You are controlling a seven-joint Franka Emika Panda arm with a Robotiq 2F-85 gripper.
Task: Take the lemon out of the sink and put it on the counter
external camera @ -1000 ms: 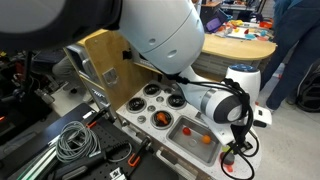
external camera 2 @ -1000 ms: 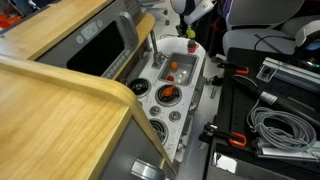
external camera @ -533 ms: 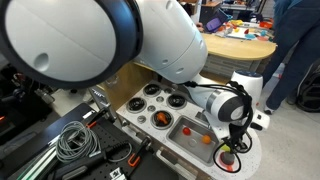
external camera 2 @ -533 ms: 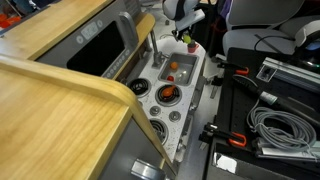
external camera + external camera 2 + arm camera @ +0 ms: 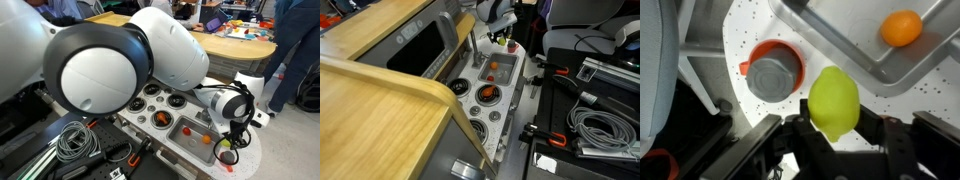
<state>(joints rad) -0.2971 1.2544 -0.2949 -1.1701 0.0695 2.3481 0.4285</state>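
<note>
My gripper is above bare speckled counter (image 5: pixel 866 100) beside the sink's rim. Next I will lower the lemon (image 5: pixel 833 100), moving away from the red cup, and release it there.
In the wrist view my gripper (image 5: pixel 834 126) is shut on the lemon (image 5: pixel 833 100), a yellow-green fruit held between both fingers. It hangs over the white speckled counter (image 5: pixel 750 30), just outside the grey sink's (image 5: pixel 845 45) rim. An orange fruit (image 5: pixel 901 28) lies in the sink. In an exterior view the gripper (image 5: pixel 228 150) is low over the counter's rounded end (image 5: pixel 250 150), beside the sink (image 5: pixel 190 131). In an exterior view the gripper (image 5: pixel 502 34) sits at the far end of the toy kitchen, past the sink (image 5: pixel 492 70).
A red cup with a grey inside (image 5: pixel 774 74) stands on the counter next to the lemon. Black burner rings (image 5: pixel 152 90) hold an orange item (image 5: pixel 160 119). Coiled cables (image 5: pixel 70 140) lie nearby. The tan wooden upper top (image 5: pixel 370 95) curves in front.
The arm's upper body has swung across the exterior view. The gripper with the lemon has shifted slightly down toward the counter's rounded end.
</note>
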